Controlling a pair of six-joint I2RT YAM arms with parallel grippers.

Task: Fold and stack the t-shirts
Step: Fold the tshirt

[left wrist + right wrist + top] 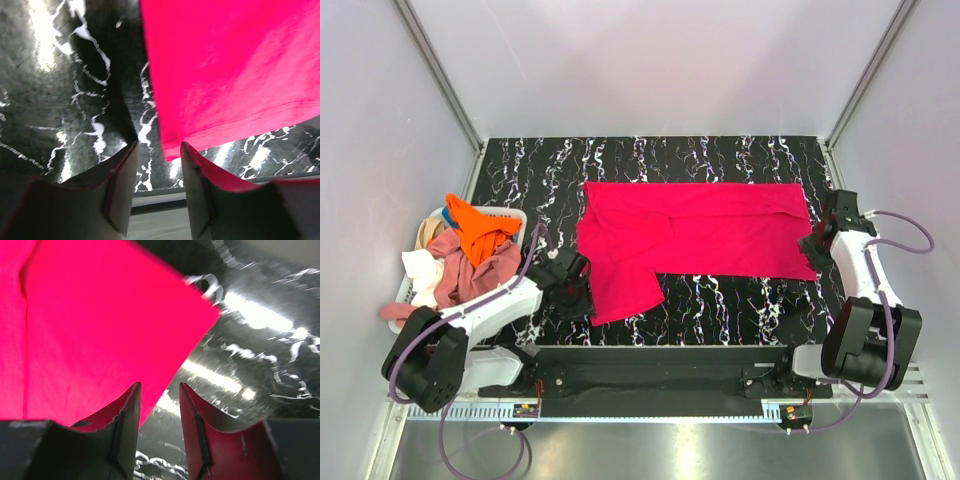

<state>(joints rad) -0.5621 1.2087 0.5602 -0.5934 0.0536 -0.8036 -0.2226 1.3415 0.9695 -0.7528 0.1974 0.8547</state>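
My right gripper's fingers are still over the shirt's side edge. I need to move my right gripper down and back toward the base onto the red shirt's near corner (813,277) (216,315).
A bright pinkish-red t-shirt (695,235) lies spread flat on the black marbled table (740,305), with one flap hanging toward the near left. My left gripper (576,285) is open and empty just left of that flap's hem; the hem corner shows in the left wrist view (172,147) between the fingers (120,180). My right gripper (817,243) is open and empty at the shirt's right near corner, which shows in the right wrist view (200,315). Orange (478,225), dusty pink (470,270) and white (420,270) shirts lie heaped at the left.
A white basket (510,214) at the table's left edge holds the heap of shirts. Grey walls and metal posts close in the back and sides. A metal rail (660,375) with both arm bases runs along the near edge.
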